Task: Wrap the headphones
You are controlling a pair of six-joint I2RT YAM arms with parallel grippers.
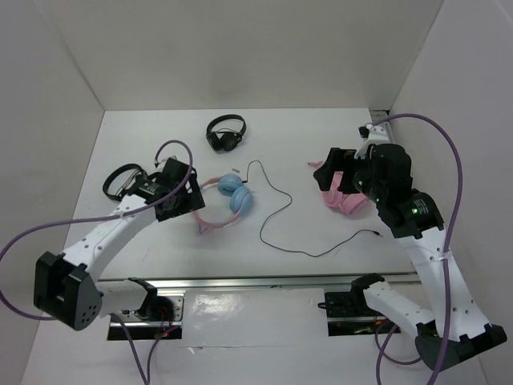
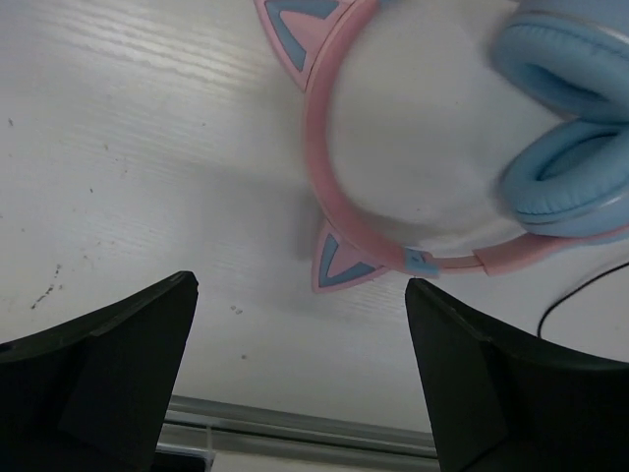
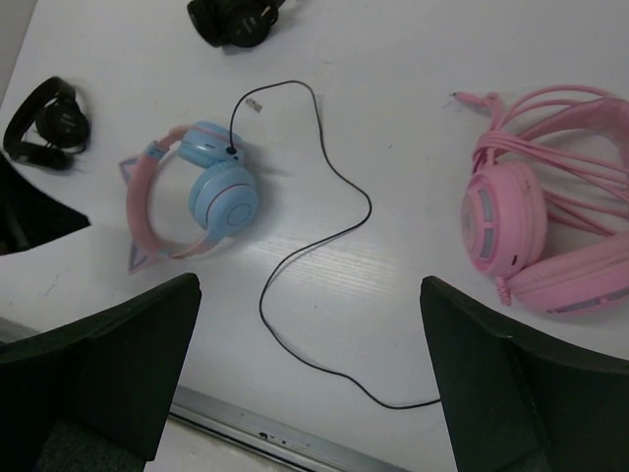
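Note:
The slim part of the headband between the cat ears lies clear of the cable [image 1: 317, 256], so the left gripper needs to come down onto it, with its fingers astride the headband, and close.
The headphones [image 1: 228, 200], with a pink cat-eared headband and light blue ear cups, lie flat left of the table's middle. Their thin black cable [image 1: 317, 256] snakes right across the table to a loose plug end. My left gripper [image 1: 191, 197] is open and empty, raised above the headband's left side. In the left wrist view the headband [image 2: 319, 147] and ear cups [image 2: 570, 147] lie just ahead of the open gripper [image 2: 300, 283]. My right gripper [image 1: 341, 164] is open and empty, raised above the table; its view shows the headphones [image 3: 211, 187] and cable [image 3: 261, 296] below the gripper [image 3: 310, 283].
All-pink headphones [image 1: 341, 196] with a tangled pink cord lie under my right arm, also in the right wrist view [image 3: 541, 226]. Small black headphones [image 1: 226, 132] lie at the back, another black pair [image 1: 122, 180] at the left. A metal rail [image 1: 264, 281] runs along the near edge.

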